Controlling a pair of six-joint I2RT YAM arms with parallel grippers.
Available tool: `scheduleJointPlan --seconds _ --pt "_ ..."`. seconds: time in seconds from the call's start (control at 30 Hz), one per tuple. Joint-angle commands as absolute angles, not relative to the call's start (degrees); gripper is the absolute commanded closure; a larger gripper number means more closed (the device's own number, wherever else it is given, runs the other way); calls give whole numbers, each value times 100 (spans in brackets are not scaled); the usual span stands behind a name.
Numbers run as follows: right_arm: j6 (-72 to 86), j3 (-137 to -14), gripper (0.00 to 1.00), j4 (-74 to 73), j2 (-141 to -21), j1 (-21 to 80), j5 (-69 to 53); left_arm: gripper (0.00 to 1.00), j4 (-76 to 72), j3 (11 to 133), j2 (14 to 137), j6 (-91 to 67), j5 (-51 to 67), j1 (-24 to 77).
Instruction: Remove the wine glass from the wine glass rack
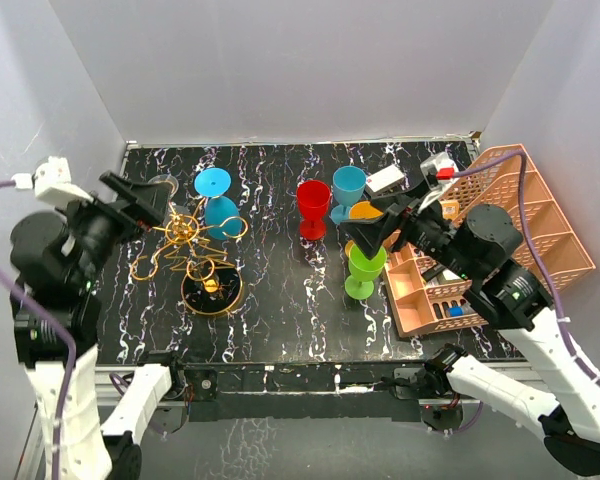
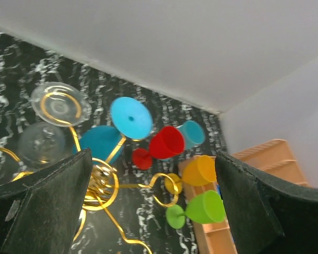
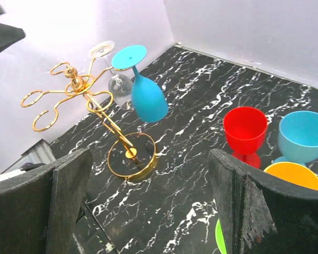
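The robot's left gripper should move down and outward next, turning onto the clear glass's round foot [image 1: 167, 182] [image 2: 61, 104], because the glass hangs upside down with that foot at the top.
The gold wire wine glass rack [image 1: 193, 243] stands on its round dark base [image 1: 212, 290] at the left of the table. A blue wine glass [image 1: 217, 200] hangs upside down from one arm. A clear wine glass [image 1: 163, 185] hangs from the arm to the left of it. My left gripper [image 1: 148, 205] is open and empty, just left of the rack top, near the clear glass. In the left wrist view it [image 2: 153, 206] frames the rack hub [image 2: 100, 182] and the blue glass [image 2: 100, 142], with the clear glass [image 2: 41, 144] left of the gap. My right gripper [image 1: 372, 225] is open and empty, over the cups at the right. The right wrist view shows the rack [image 3: 77, 87] well apart.
A red goblet [image 1: 313, 205], a blue cup [image 1: 348, 185], an orange glass [image 1: 365, 212] and a green glass [image 1: 365, 268] stand right of centre. A peach mesh organiser [image 1: 500, 230] sits at the right edge. White walls close in on the left, back and right.
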State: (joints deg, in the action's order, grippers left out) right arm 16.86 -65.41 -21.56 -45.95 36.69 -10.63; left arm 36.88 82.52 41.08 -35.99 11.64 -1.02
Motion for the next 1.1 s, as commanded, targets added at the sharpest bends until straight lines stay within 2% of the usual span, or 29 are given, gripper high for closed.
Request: scheduleJointPlan --seconds 0.0,0.17,0.37,0.53,0.9,1.07 --pt "1302 -6826 1 -2514 -4384 3672 -673 3 4323 8773 5081 -2620 393 -35" --pt "1259 -6786 1 -2804 -4138 3669 -672 3 4780 9531 6070 -1925 -168 -35" --pt "1117 -6890 1 -3022 -4177 3672 -670 3 4922 9737 6680 -1539 -105 -37" --pt "1090 -7010 1 -3023 -4294 3670 -897 9 5176 9772 7031 -1640 442 -110" --pt "1028 -6961 1 -3023 -4297 3671 -1118 16 5380 9939 7380 -1543 401 -700" --pt "1061 -6954 1 -3010 -4295 3668 -1178 29 5380 9882 7534 -1551 1052 -1109"
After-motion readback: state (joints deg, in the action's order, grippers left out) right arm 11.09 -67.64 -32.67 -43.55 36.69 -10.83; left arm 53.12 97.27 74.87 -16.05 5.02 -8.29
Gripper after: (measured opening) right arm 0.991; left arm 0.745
